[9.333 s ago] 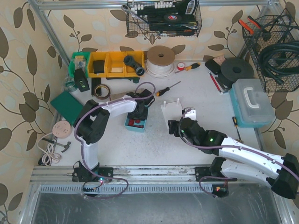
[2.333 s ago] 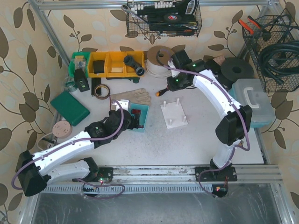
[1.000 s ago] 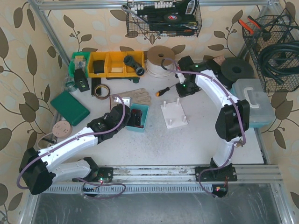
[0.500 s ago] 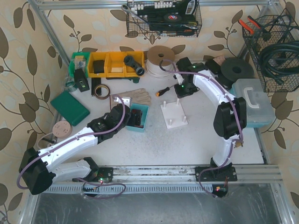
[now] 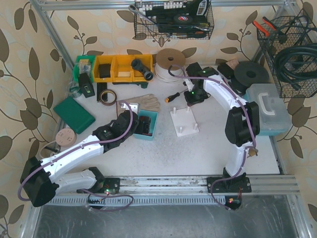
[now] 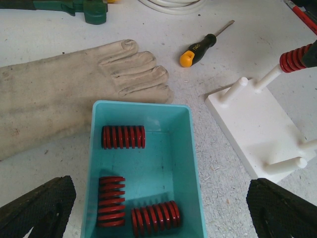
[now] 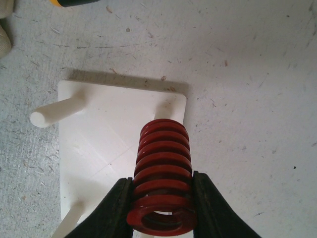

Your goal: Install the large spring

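Observation:
The peg's foot (image 5: 187, 109) (image 7: 164, 107) is below my right gripper. Next, my right gripper will go down to slide the large red spring down the far peg and let go of it there.
My right gripper (image 7: 162, 192) is shut on a large red spring (image 7: 162, 163), one finger on each side of its coils. The spring (image 6: 295, 58) hangs upright over the tip of the far peg of the white peg base (image 7: 106, 144), and white shows through its bore. In the top view the right gripper (image 5: 194, 97) is at the far edge of that base (image 5: 184, 123). My left gripper (image 6: 158, 208) stands wide open above a teal tray (image 6: 143, 105) that holds three more red springs (image 6: 123, 137). Nothing is between its fingers.
A beige work glove (image 6: 74, 84) lies beside the tray's far edge. An orange-handled screwdriver (image 6: 198, 48) lies between glove and base. The base's other pegs (image 7: 54, 113) stand bare. Yellow bins (image 5: 116, 68) and a cable reel (image 5: 170, 63) line the back.
The right gripper has moved well toward the back with the spring, settling over the base's far peg. The left arm has risen and opened its gripper.

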